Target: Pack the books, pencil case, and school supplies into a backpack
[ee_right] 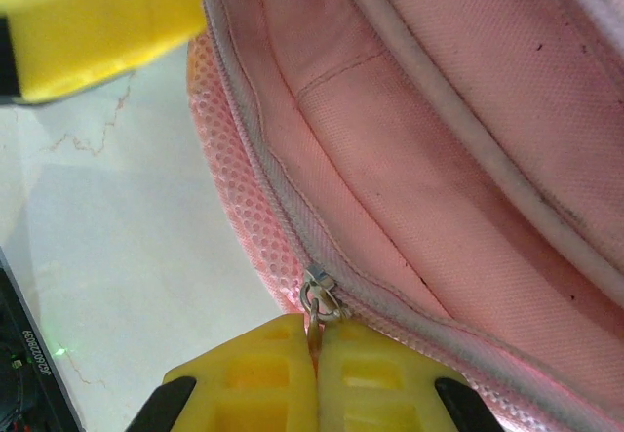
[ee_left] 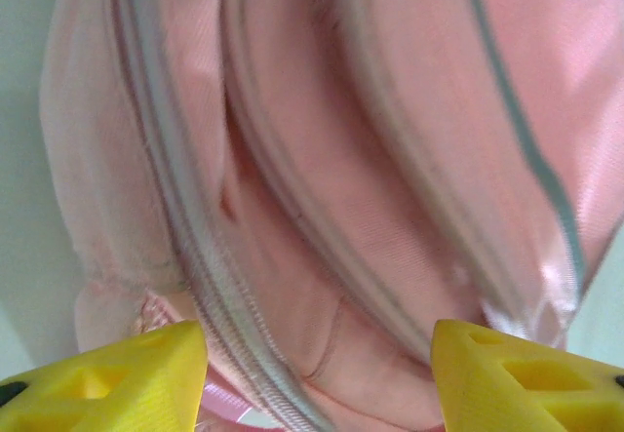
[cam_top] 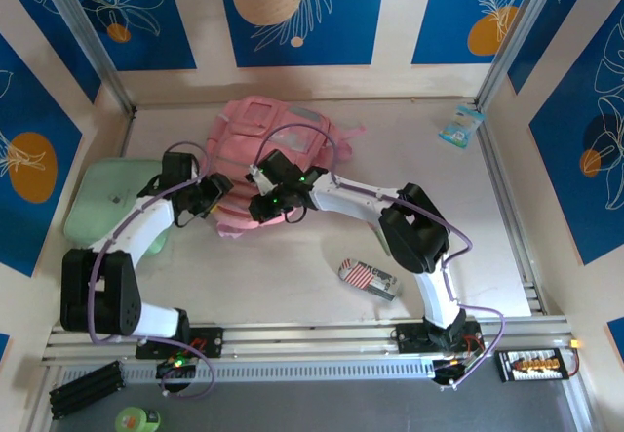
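Observation:
I need to slide the pull (ee_right: pixel 323 300) outward along the grey zipper tape (ee_right: pixel 468 346) with my right gripper, away from my left gripper, and then let it go, because the tape runs that way.
The pink backpack (cam_top: pixel 278 139) lies flat at the middle back of the table. My right gripper (ee_right: pixel 314 354) is shut on the metal zipper pull (ee_right: pixel 323 300) at the backpack's mesh-edged near side (ee_right: pixel 234 208). My left gripper (ee_left: pixel 317 383) stands open just to the left of it, its yellow fingers (ee_left: pixel 117 383) spread over the pink fabric and grey zipper tape (ee_left: pixel 185 247) with nothing gripped. From above, the left gripper (cam_top: pixel 210 198) and the right gripper (cam_top: pixel 268 203) sit close together at the backpack's front edge. The red-and-white striped pencil case (cam_top: pixel 369 277) lies on the table in front of the right arm.
A mint-green flat case (cam_top: pixel 112 193) lies at the left under the left arm. A small blue packet (cam_top: pixel 460 125) sits at the back right by the rail. The left gripper's yellow finger (ee_right: pixel 97 22) shows near the right gripper. Aluminium rails (cam_top: pixel 512 198) border the table.

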